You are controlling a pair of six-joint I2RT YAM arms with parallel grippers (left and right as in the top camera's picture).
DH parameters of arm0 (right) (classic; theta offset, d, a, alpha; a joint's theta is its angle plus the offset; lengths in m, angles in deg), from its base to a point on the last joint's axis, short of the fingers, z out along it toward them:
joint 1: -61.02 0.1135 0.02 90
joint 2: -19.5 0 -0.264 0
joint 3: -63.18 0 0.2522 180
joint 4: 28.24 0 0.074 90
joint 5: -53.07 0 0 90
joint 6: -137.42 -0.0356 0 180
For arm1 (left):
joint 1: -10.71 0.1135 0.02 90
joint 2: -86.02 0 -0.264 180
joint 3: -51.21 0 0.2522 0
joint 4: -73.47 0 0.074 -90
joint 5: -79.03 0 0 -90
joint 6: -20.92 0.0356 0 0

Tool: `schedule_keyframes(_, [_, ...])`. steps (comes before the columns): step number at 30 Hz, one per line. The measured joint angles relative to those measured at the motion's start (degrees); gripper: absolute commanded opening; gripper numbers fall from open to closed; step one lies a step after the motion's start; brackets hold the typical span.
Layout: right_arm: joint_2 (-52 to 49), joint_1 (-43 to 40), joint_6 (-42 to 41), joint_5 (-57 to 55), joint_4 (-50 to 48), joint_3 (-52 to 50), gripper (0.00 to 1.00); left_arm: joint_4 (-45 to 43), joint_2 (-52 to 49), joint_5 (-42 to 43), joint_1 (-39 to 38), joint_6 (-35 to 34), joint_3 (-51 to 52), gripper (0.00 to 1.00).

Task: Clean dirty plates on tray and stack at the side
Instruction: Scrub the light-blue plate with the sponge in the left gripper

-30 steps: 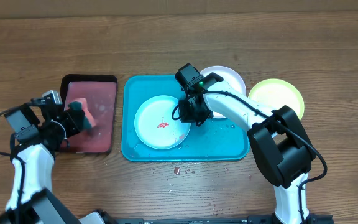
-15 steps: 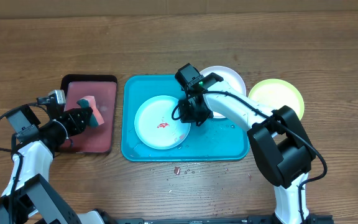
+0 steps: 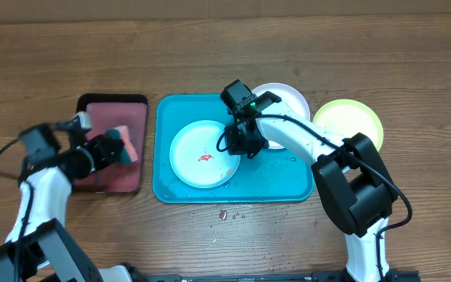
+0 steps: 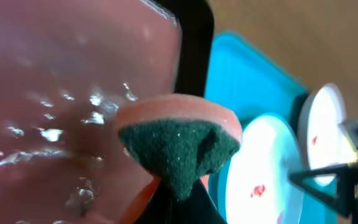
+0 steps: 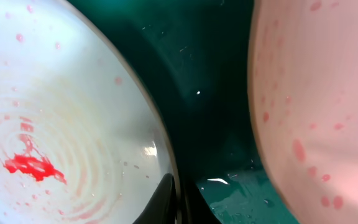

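Note:
The robot's left gripper will next move over to wipe the red smear, then go down into the pinkish tray, which is below it now, and let go of the sponge.
The white plate with a red smear lies in the turquoise tray. My right gripper is shut on its right rim; in the right wrist view the fingers pinch the rim of this plate. The other white plate rests over the tray's far right corner and shows in the right wrist view. The yellow-green plate lies on the table to the right. My left gripper is shut on a teal and orange sponge above the pinkish tray.
The wet pinkish tray with a dark rim lies left of the turquoise tray. Small red crumbs lie on the wooden table in front of the turquoise tray. Water drops lie on the tray floor.
My left gripper has moved right with the sponge, towards the turquoise tray. The right arm and the plates have not moved.

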Motion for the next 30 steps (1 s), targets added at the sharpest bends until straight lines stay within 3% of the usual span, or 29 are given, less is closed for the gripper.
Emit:
schedule_keyframes(4, [0.00, 0.00, 1.29, -0.20, -0.17, 0.02, 0.04, 7.08, -0.13, -7.26, -10.08, 0.33, -7.19, 0.04])
schedule_keyframes(10, [0.00, 0.00, 1.62, -0.42, -0.22, 0.02, 0.04, 8.35, -0.11, -11.43, -24.50, -0.48, -12.17, 0.04])
schedule_keyframes(17, [0.00, 0.00, 1.75, -0.57, -0.22, 0.02, 0.04, 6.56, -3.32, -14.95, -38.27, -10.08, -12.17, 0.04])
schedule_keyframes(25, [0.00, 0.00, 1.90, -0.59, -0.20, 0.02, 0.04, 3.34, -12.79, -16.94, -46.42, -25.64, -12.20, 0.04])
schedule_keyframes(30, [0.00, 0.00, 1.90, -0.59, -0.22, 0.02, 0.04, 2.73, -16.98, -19.98, -47.32, -30.21, -12.20, 0.04])
